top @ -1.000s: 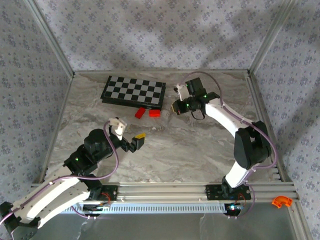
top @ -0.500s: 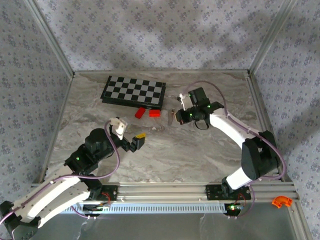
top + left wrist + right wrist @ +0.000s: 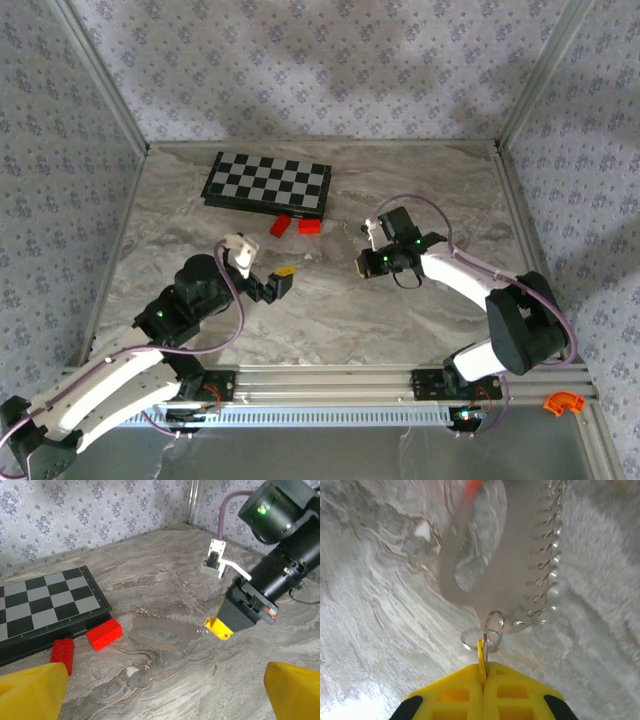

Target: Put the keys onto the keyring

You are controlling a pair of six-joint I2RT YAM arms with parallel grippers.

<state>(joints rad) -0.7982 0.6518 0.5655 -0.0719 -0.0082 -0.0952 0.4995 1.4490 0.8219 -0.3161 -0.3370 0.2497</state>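
I should move my right gripper back and down toward the bare marble there and let go of the yellow key tag [image 3: 482,655], because its ring already joins the keyring.
My right gripper [image 3: 482,666] is shut on a thin yellow key [image 3: 482,655] tag, held edge-on between the yellow fingertips. A small metal ring [image 3: 479,640] lies against the key tag's tip. It links to the solid grey metal plate of the keyring [image 3: 470,550] and its row of wire links [image 3: 545,570] on the marble. In the left wrist view the right gripper [image 3: 218,628] sits low at the keyring's [image 3: 165,634] right end. My left gripper [image 3: 283,278] hangs open to the left with nothing between its yellow fingers [image 3: 30,690].
The chessboard [image 3: 267,183] lies at the back left. Two red blocks [image 3: 280,225] [image 3: 310,226] rest in front of it, close to the keyring's left end. A tiny white chip [image 3: 131,670] sits on the marble table [image 3: 400,320]. An orange part [image 3: 562,403] lies at the frame's front right corner.
My right gripper, still shut, has come from near the chessboard's right end toward the near side and down to the marble. The left arm has hardly moved.
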